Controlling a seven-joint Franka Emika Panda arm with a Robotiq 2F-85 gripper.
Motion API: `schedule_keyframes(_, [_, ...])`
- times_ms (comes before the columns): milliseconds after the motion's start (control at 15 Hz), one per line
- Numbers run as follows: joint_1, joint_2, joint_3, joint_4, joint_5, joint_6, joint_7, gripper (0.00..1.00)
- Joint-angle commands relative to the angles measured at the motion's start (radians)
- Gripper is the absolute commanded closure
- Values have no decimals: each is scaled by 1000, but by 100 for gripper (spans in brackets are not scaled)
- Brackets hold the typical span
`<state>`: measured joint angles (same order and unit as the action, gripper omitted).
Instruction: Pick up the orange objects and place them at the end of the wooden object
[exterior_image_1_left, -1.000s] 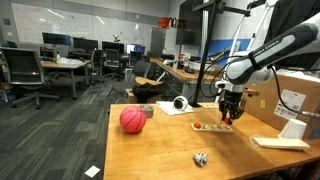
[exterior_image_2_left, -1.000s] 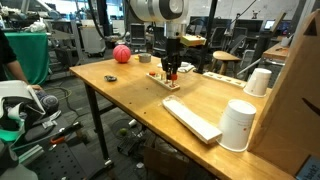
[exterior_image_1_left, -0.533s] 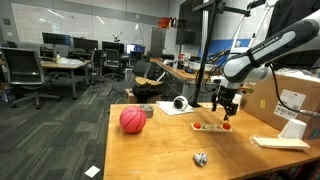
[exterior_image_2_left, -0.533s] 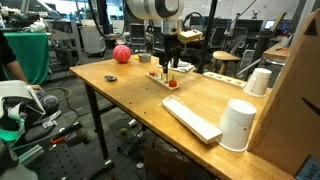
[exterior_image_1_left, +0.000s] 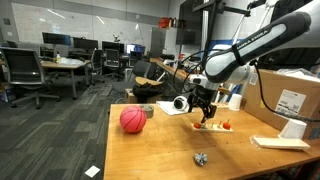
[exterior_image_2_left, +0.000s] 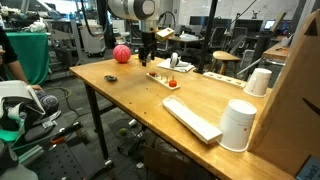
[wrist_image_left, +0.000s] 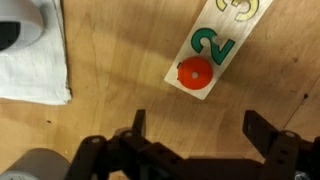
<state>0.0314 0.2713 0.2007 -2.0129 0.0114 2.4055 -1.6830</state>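
Note:
The robot's open fingers hang above bare table short of the orange round piece (wrist_image_left: 195, 72), so the gripper will next move over to the board's end and lower them around the piece.
The wooden object (wrist_image_left: 215, 40) is a thin pale board printed with a green 2, lying on the tabletop. One orange object (wrist_image_left: 195, 73), a small orange-red round piece, sits on the board's near end. In both exterior views the board (exterior_image_1_left: 212, 127) (exterior_image_2_left: 163, 77) lies flat with orange pieces (exterior_image_1_left: 226, 125) (exterior_image_2_left: 174, 83) on it. My gripper (wrist_image_left: 203, 135) hangs open and empty over bare table just past that end, and it shows above the board's ball-side end in both exterior views (exterior_image_1_left: 203, 108) (exterior_image_2_left: 147, 62).
A large pinkish-red ball (exterior_image_1_left: 132, 120) (exterior_image_2_left: 121, 54) rests on the table. White cloth (wrist_image_left: 30, 50) lies beside the board. A small metallic scrap (exterior_image_1_left: 201, 158), white cups (exterior_image_2_left: 238, 125) (exterior_image_2_left: 258, 82), a flat white slab (exterior_image_2_left: 192, 118) and a cardboard box (exterior_image_1_left: 290, 95) stand around.
The jaws went from partly open to fully open, leaving an orange piece on the board. The gripper then rose and moved along the board toward the ball.

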Motion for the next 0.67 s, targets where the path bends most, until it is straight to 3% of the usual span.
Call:
schedule_keyframes(0, [17, 41, 15, 32, 13, 3, -34, 0])
schedule_keyframes(600, [25, 126, -18, 123, -54, -56, 2, 0])
